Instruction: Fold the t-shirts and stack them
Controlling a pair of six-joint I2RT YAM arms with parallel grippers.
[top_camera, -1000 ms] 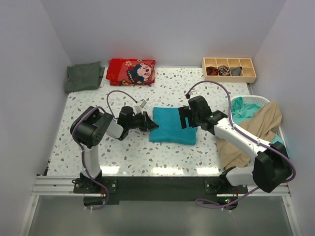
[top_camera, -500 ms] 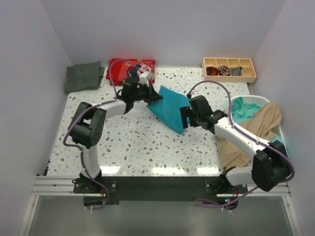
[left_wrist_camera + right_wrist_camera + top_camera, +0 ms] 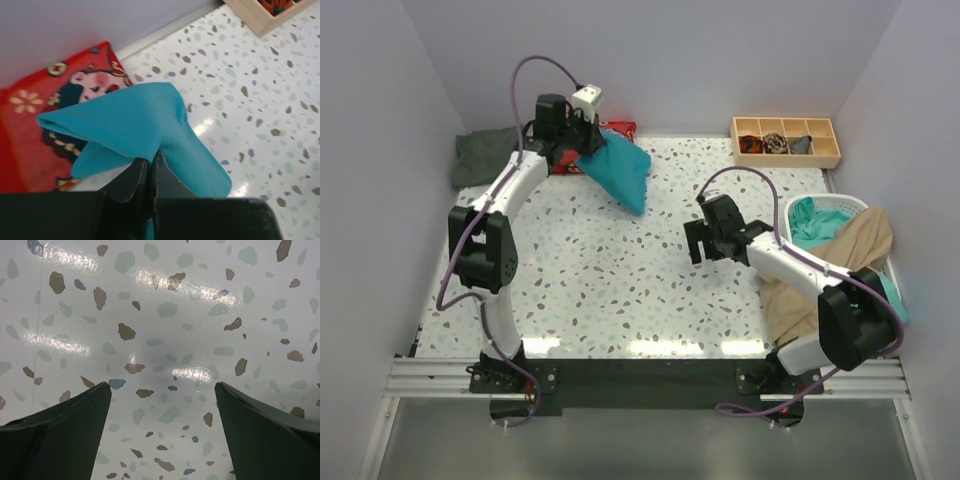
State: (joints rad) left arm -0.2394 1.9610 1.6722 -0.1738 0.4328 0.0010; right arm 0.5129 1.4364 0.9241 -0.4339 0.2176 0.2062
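I will swing my left gripper to the left in the top view next and lower the teal t-shirt onto the dark grey-green t-shirt (image 3: 483, 157), because that one is already folded.
My left gripper (image 3: 582, 140) is shut on the folded bright teal t-shirt (image 3: 618, 170) and holds it in the air at the back of the table, over the edge of a red printed cloth (image 3: 617, 129). In the left wrist view the teal t-shirt (image 3: 135, 120) drapes over the closed fingers (image 3: 165, 175). A dark grey-green t-shirt (image 3: 486, 155) lies folded at the back left. A beige t-shirt (image 3: 840, 262) hangs over a white basket (image 3: 840, 203) at the right. My right gripper (image 3: 698, 240) is open and empty above bare table (image 3: 165, 355).
A wooden compartment tray (image 3: 785, 141) with small cloth bundles stands at the back right. More teal cloth (image 3: 810, 222) lies in the basket. The red printed cloth also shows in the left wrist view (image 3: 30, 125). White walls close in the table.
My left gripper has carried the teal t-shirt from the table's middle up and back toward the far left. My right gripper stays mid-table, open.
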